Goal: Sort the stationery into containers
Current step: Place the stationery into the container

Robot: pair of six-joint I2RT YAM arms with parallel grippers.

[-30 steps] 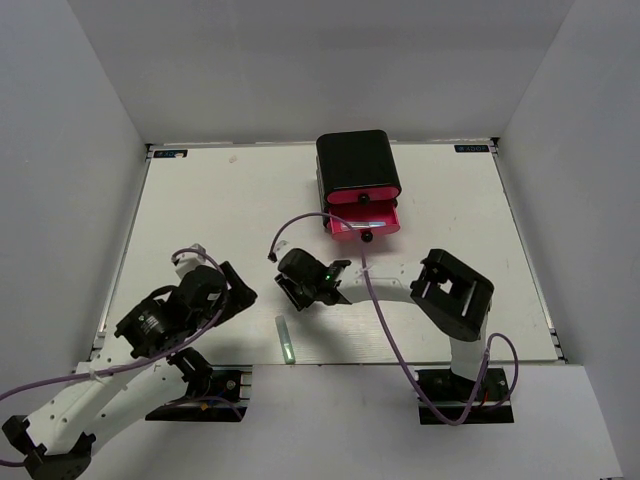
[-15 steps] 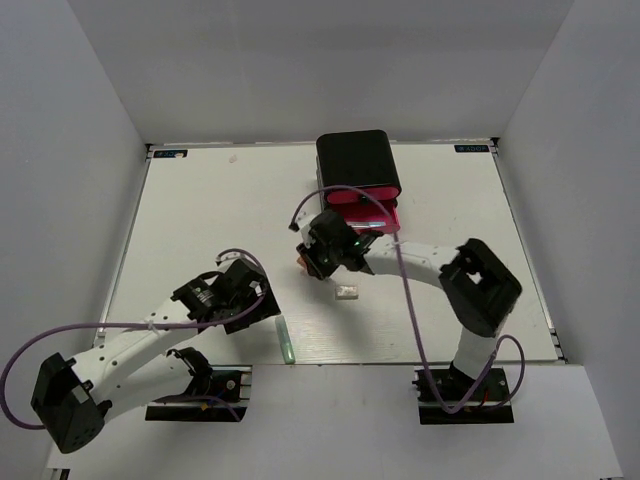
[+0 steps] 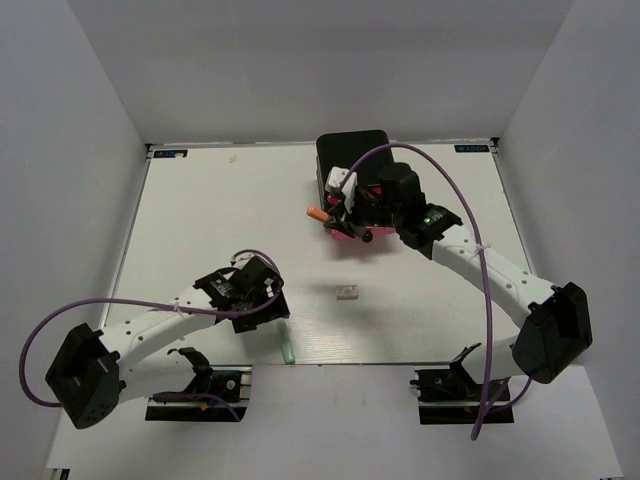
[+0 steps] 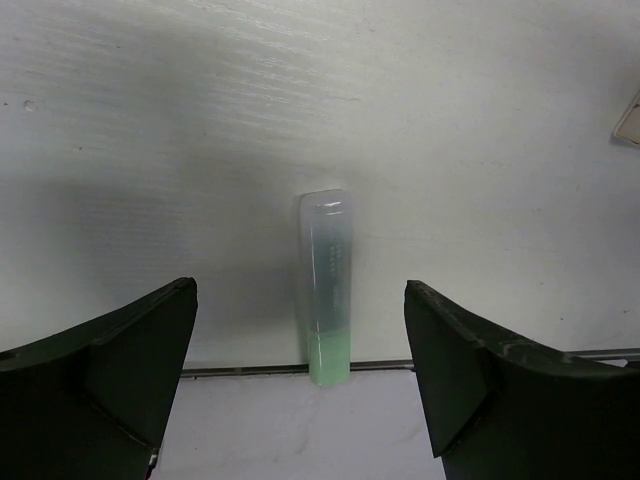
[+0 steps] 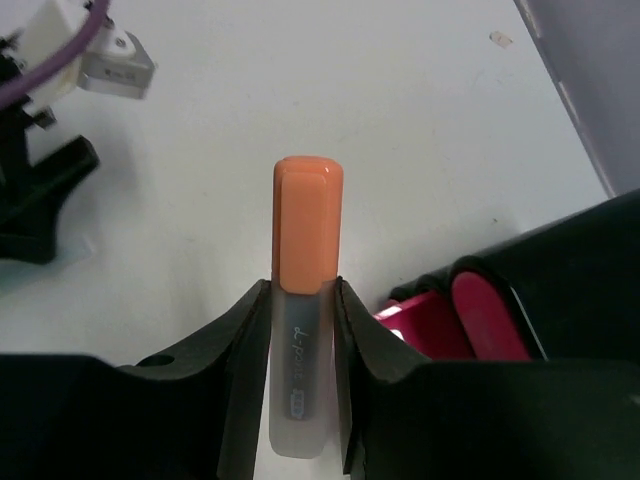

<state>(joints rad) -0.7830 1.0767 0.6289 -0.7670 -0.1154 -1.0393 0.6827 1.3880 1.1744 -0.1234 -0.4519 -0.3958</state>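
Note:
The stick still hangs beside the pulled-out pink drawer. I should move my right gripper to the right in the top view next and lower it into the drawer.
My right gripper (image 3: 336,212) is shut on an orange-capped stick (image 3: 318,213) and holds it in the air at the left front of the black cabinet (image 3: 352,158). In the right wrist view the stick (image 5: 307,250) is clamped upright between the fingers (image 5: 245,350), with the pink drawers (image 5: 480,315) to its right. A pink drawer (image 3: 352,228) stands pulled out. My left gripper (image 3: 272,312) is open just above a teal stick (image 3: 287,345) at the table's near edge. The stick (image 4: 327,300) lies between the spread fingers (image 4: 120,350). A white eraser (image 3: 346,292) lies mid-table.
The table's near edge (image 4: 480,362) runs under the teal stick's green end. White walls enclose the table on three sides. The eraser's corner (image 4: 630,120) shows at the right edge of the left wrist view. Purple cables loop off both arms.
My right gripper has carried the orange stick from mid-table up to the cabinet's left front. My left gripper has moved right and down over the teal stick. The eraser is now uncovered.

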